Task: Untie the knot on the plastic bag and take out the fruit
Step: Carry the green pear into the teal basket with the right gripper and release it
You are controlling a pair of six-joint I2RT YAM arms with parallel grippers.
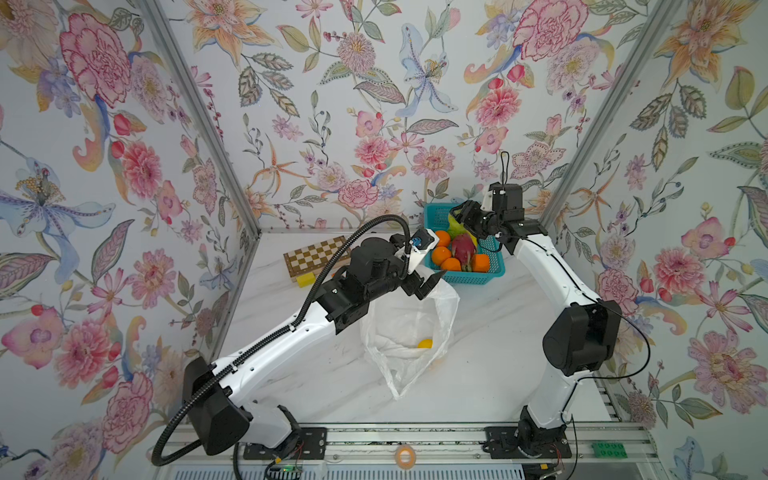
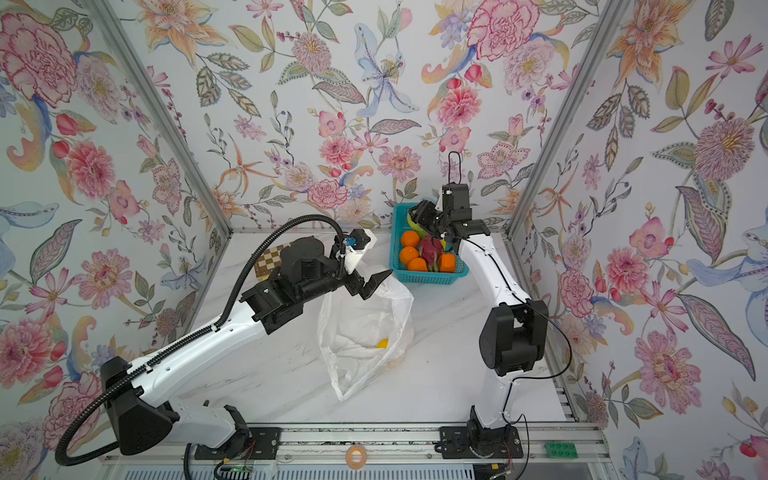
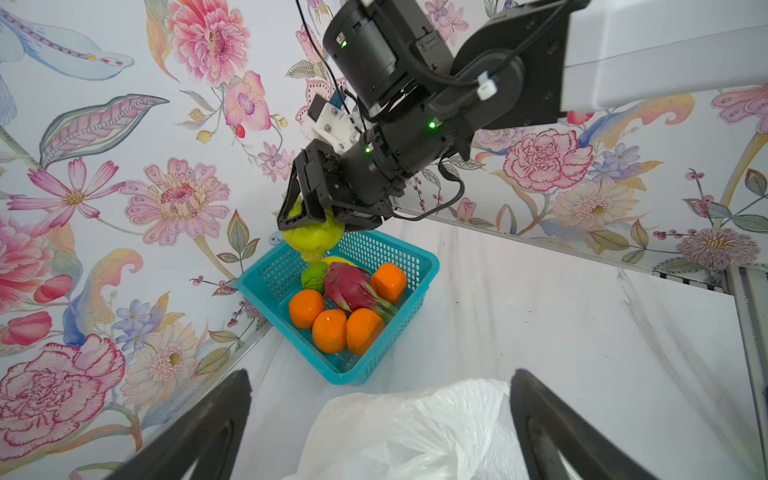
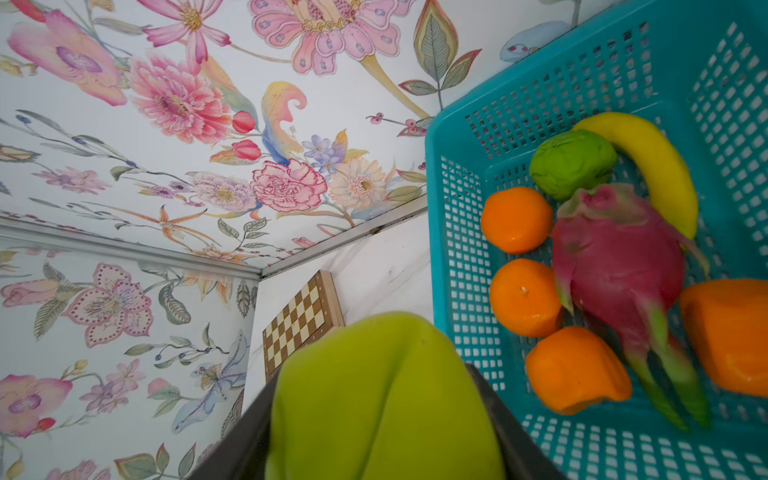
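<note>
I need to move my right gripper across, lower the yellow-green fruit into the bare gap [image 4: 720,228] beside the banana and release it, because that gap is below my gripper, past the green fruit [image 4: 571,162].
The plastic bag [image 1: 409,332] lies mid-table with its mouth gaping, and no knot shows. A small yellow fruit [image 1: 424,343] rests inside it. My left gripper [image 1: 431,284] hovers open over the bag's far rim; in the left wrist view its fingers [image 3: 224,415] straddle the bag [image 3: 415,432] without touching it. My right gripper [image 3: 311,224] is shut on a yellow-green fruit [image 4: 382,399] above the far left corner of the teal basket [image 1: 469,276]. Several oranges [image 4: 517,220], a dragon fruit [image 4: 615,266] and a round green fruit [image 4: 571,162] lie in the basket.
A banana [image 4: 648,158] also lies in the basket. A chessboard [image 1: 316,255] with a yellow block [image 1: 305,279] in front sits at the back left. Floral walls close in on three sides. The arms' bases stand on the front rail [image 1: 415,436].
</note>
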